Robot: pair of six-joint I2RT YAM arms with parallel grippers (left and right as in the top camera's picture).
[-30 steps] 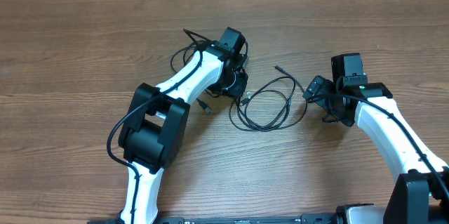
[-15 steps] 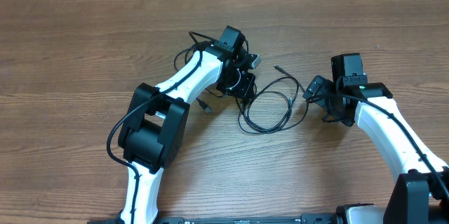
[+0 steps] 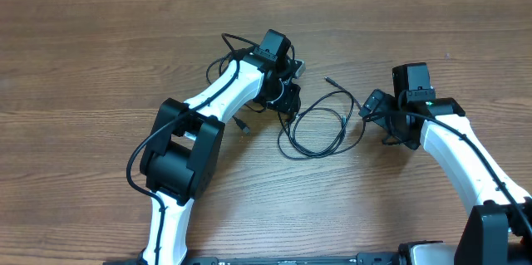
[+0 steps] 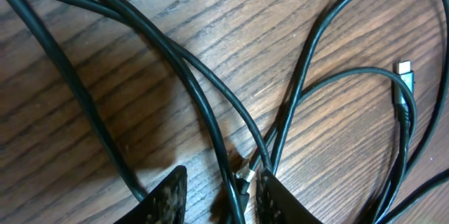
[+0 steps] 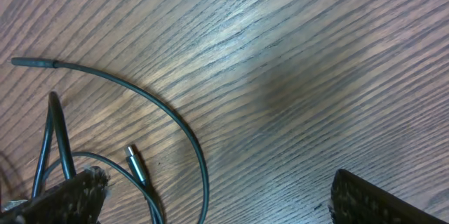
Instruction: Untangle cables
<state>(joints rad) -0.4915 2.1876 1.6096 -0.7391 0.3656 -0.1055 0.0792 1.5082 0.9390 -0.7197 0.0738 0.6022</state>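
My left gripper's fingers are already apart on either side of the cable, so next I will lower the gripper onto that cable between them and close.
Several thin black cables [image 3: 342,130] lie in loose loops on the wooden table between the two arms. My left gripper [image 3: 291,90] hangs over the tangle's left end. In the left wrist view its jaws stand a little apart; one cable [image 4: 228,175] and a small silver plug [image 4: 244,174] run between the fingertips [image 4: 165,196], and the left pad does not touch them. A USB plug end [image 4: 405,73] lies to the right. My right gripper [image 3: 371,105] stands wide open at the loop's right side, with a cable arc [image 5: 200,154] and a plug [image 5: 135,164] on the table under its left half.
More black cable strands [image 3: 218,66] bunch behind the left wrist. A loose cable end [image 3: 327,80] points toward the far side. The thicker arm wires run along both white arms. Bare wood table [image 3: 100,57] lies all round.
The left jaws have parted from shut to a narrow gap. The left wrist swung slightly right, then back, and the cable loop on the table shifted a little. The right arm has not moved.
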